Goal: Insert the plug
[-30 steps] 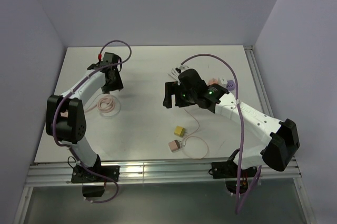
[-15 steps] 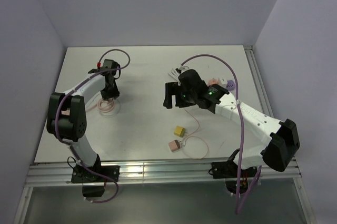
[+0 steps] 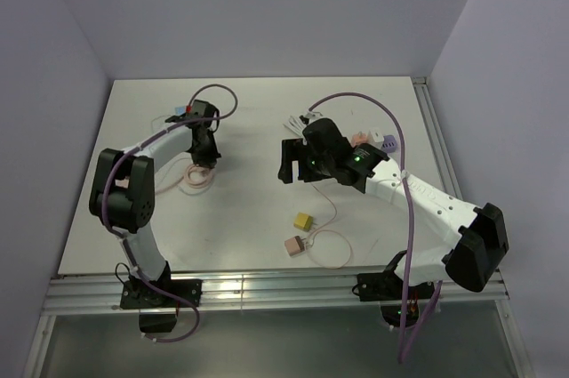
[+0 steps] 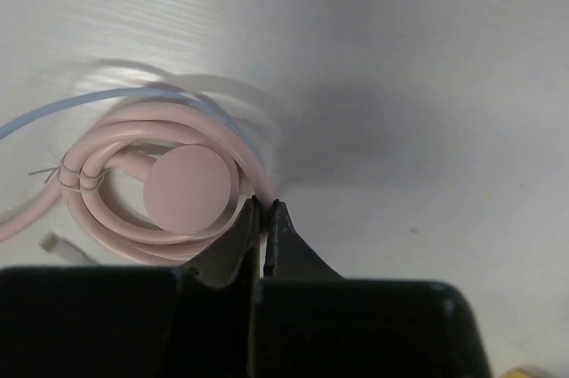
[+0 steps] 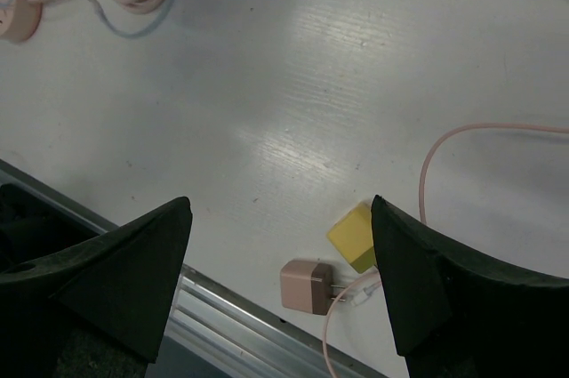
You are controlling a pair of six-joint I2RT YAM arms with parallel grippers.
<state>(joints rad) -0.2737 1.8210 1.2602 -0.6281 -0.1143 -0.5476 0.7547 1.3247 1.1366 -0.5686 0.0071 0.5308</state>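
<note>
The right gripper turns its open fingers next and lowers them back around the sides of the yellow cube (image 3: 304,220) (image 5: 356,236), which lies below it and back toward the base.
A pink charger plug (image 3: 294,245) (image 5: 308,286) lies near the table's front edge, prongs toward a thin pink cable (image 5: 462,133). A yellow cube (image 3: 304,220) (image 5: 356,236) sits just behind it. My right gripper (image 3: 289,160) (image 5: 280,218) hangs open well above both, holding nothing. At the left, a coil of pink cable (image 3: 197,176) (image 4: 133,218) surrounds a round pink disc (image 4: 189,189). My left gripper (image 3: 206,157) (image 4: 265,205) is shut at the coil's right edge, its tips pinching the outer loop.
Pink and purple blocks (image 3: 373,140) and a white plug piece (image 3: 298,120) lie at the back right. A thin blue wire (image 4: 53,116) runs over the coil, and a small white connector (image 4: 62,247) lies beside it. The metal rail (image 3: 267,287) borders the front.
My left gripper moved right and down onto the coil and closed from open to shut. The coil shifted slightly right. The right arm stayed still.
</note>
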